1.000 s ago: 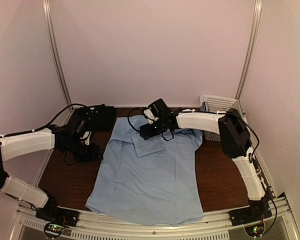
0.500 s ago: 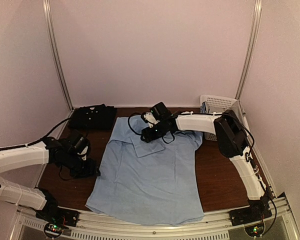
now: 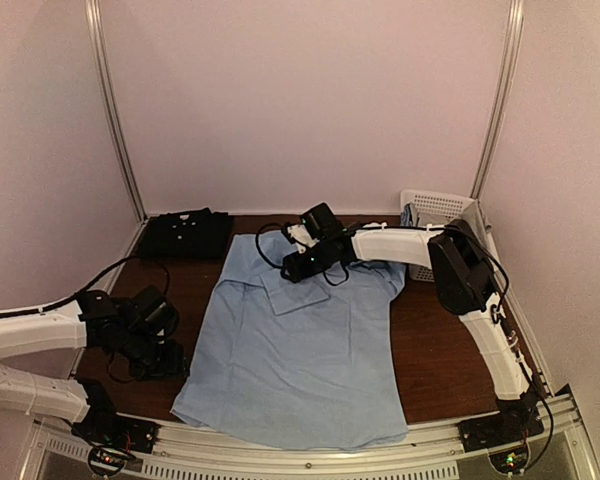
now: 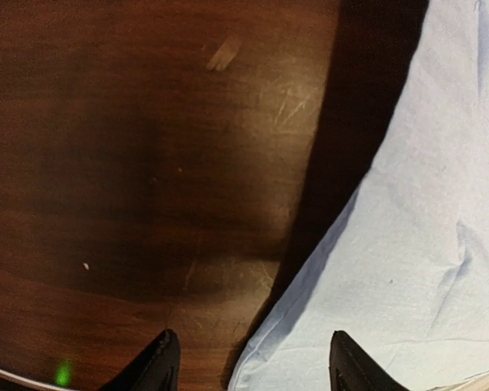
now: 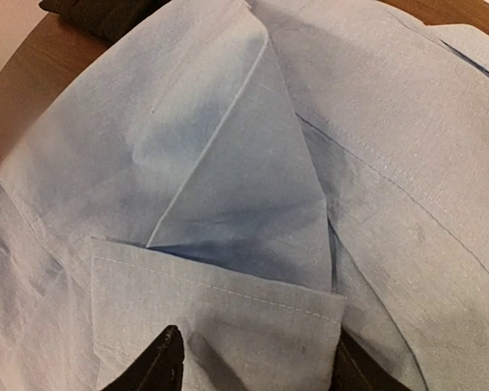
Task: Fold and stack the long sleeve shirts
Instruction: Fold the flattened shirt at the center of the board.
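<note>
The blue shirt's near hem corner (image 3: 181, 408) is below and back. My left gripper should next move down and back along the blue shirt's edge that runs between its fingers.
The light blue shirt (image 3: 305, 345) lies spread flat in the middle of the table, with a sleeve folded in across its upper part (image 5: 228, 204). The black shirt (image 3: 185, 236) lies folded at the back left. My left gripper (image 3: 172, 360) is open and empty, low over the table at the blue shirt's left edge; in the left wrist view (image 4: 253, 366) that edge (image 4: 375, 269) runs between its fingers. My right gripper (image 3: 290, 268) is open and empty just above the folded-in sleeve's cuff (image 5: 228, 318) near the collar.
A white lattice basket (image 3: 438, 207) stands at the back right corner with some blue cloth in it. Bare brown tabletop (image 4: 130, 163) shows left of the blue shirt and to its right (image 3: 435, 350). White walls close in the back and sides.
My left arm has drawn back from beside the black shirt toward the near edge, down along the blue shirt's left side. The right gripper shifted slightly, then held still.
</note>
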`<state>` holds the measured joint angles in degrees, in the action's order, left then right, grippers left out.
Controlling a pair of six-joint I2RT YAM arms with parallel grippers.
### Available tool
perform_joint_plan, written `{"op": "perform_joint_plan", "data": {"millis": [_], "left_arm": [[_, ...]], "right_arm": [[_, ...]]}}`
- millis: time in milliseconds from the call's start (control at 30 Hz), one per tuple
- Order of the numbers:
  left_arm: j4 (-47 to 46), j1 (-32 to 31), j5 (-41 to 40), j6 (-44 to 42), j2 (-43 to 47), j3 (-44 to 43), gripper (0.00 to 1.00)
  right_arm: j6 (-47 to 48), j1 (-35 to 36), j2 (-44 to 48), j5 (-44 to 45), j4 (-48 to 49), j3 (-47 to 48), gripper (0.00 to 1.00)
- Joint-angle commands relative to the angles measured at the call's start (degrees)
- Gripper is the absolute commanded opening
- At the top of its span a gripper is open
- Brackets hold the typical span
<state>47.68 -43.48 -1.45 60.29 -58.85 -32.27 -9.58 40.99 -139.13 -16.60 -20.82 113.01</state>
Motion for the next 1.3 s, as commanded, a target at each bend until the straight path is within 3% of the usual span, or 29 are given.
{"op": "perform_joint_plan", "data": {"millis": [0, 400, 833, 1067, 1267], "left_arm": [[1.7, -3.2, -0.1, 4.1, -0.7, 0.6, 0.62], [1.3, -8.4, 1.4, 6.0, -5.3, 0.2, 0.57], [0.3, -9.6, 4.6, 5.3, -5.5, -0.1, 0.29], [2.7, -9.7, 2.9, 6.1, -4.8, 2.1, 0.44], [-0.3, -10.4, 4.0, 5.9, -6.5, 2.9, 0.45]], "right_arm": [[0.0, 0.0, 1.1, 0.5, 2.1, 0.9, 0.60], [0.4, 0.0, 2.8, 1.7, 4.4, -1.0, 0.61], [-0.3, 0.0, 5.3, 2.4, 4.4, -2.3, 0.22], [-0.8, -0.1, 8.0, 3.4, 4.7, -3.7, 0.09], [-1.7, 0.0, 10.2, 3.9, 5.3, -5.1, 0.05]]}}
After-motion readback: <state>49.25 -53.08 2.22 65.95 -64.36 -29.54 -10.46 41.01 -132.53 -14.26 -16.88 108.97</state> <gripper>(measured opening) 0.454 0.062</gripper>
